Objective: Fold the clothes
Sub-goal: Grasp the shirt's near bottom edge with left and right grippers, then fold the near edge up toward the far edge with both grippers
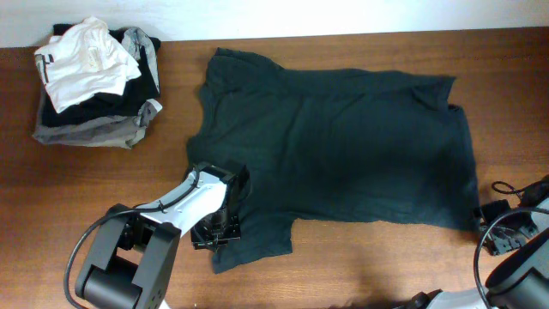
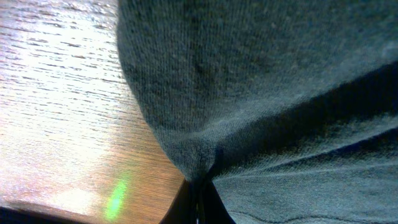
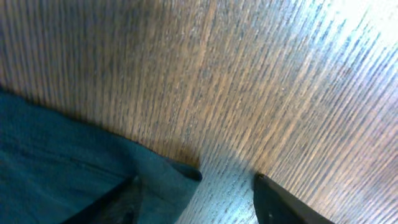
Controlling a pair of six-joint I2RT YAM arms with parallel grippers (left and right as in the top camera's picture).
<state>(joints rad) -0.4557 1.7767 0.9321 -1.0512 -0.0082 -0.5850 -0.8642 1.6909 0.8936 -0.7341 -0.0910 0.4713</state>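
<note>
The near sleeve lies unfolded, so I need to lift the pinched fold with my left gripper, carry it outward, then release it from above onto the shirt's body (image 1: 233, 146).
The clothes (image 1: 343, 146), one black T-shirt, lie spread flat across the middle of the wooden table with no lettering showing. My left gripper (image 1: 216, 232) is at the shirt's near-left sleeve. In the left wrist view it (image 2: 198, 202) is shut on a pinched fold of the dark fabric (image 2: 261, 93). My right gripper (image 1: 489, 227) sits at the shirt's near-right corner. In the right wrist view it (image 3: 196, 193) stands open, the corner of the cloth (image 3: 168, 180) lying between its jaws. One finger (image 3: 124, 199) is at the fabric, the other (image 3: 273, 199) over bare wood.
A pile of other garments stands at the back left: a white one (image 1: 86, 60) on top, a grey one (image 1: 103, 129) below, dark ones between. The table's far edge (image 1: 343, 34) meets a white wall. Cables (image 1: 515, 189) trail by the right arm.
</note>
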